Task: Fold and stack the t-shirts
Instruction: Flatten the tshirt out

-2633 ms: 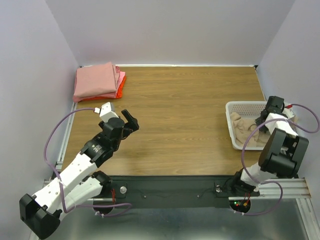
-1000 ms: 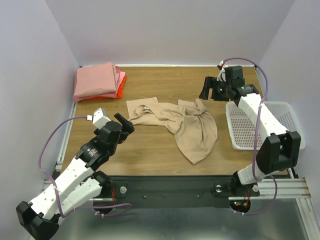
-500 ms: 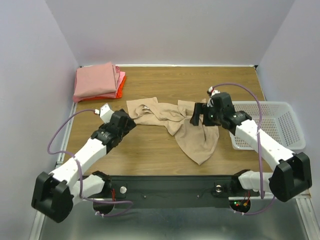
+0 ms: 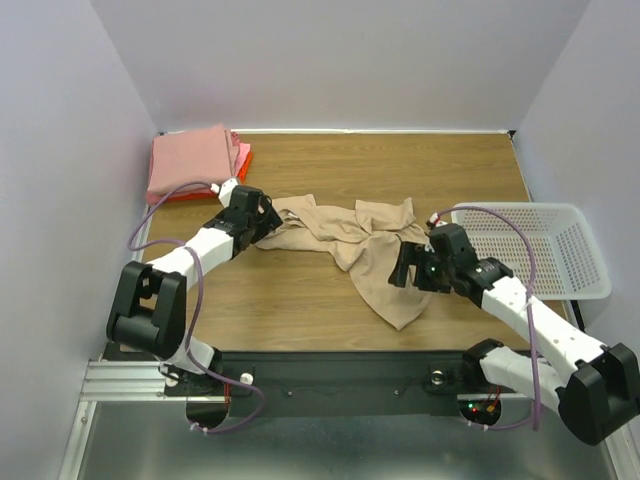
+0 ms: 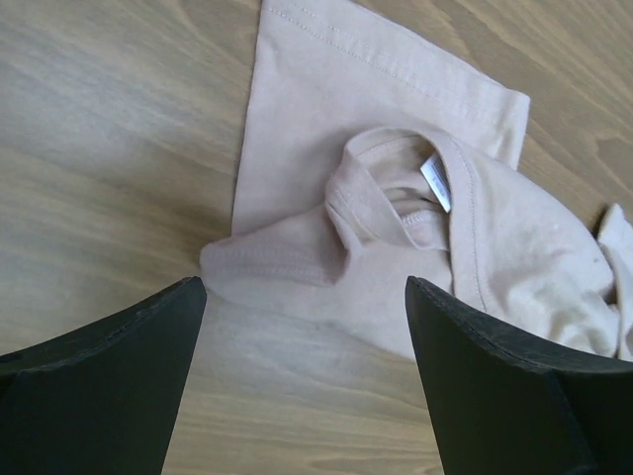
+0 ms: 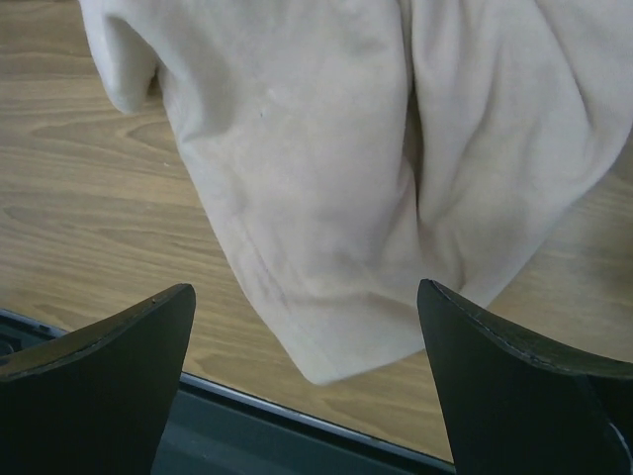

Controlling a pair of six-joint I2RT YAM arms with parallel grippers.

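Observation:
My left gripper should come down next onto the collar's rim at the collar's end (image 4: pixel 281 227) (image 5: pixel 341 216) farthest from the basket, since a fold of cloth to pinch stands up there.
A tan t-shirt (image 4: pixel 360 245) lies crumpled across the middle of the table. Its collar with a white label (image 5: pixel 435 183) faces up in the left wrist view. My left gripper (image 4: pixel 262 215) hovers at the shirt's left end, open (image 5: pixel 302 297) over the cloth beside the collar, holding nothing. My right gripper (image 4: pixel 405 265) is over the shirt's near right part, open (image 6: pixel 307 292) above the hem corner (image 6: pixel 336 366), also holding nothing. Folded salmon-pink and orange-red t-shirts (image 4: pixel 195 160) are stacked at the far left corner.
A white mesh basket (image 4: pixel 520 208) stands at the right edge of the table, nothing showing inside it. The table's near edge and black rail (image 6: pixel 247 416) lie just below the shirt's hem. Purple cables loop off both arms.
The tan shirt came out of the basket onto the table. Since then my left gripper has reached out to its left end, and my right gripper has drawn back toward the near hem.

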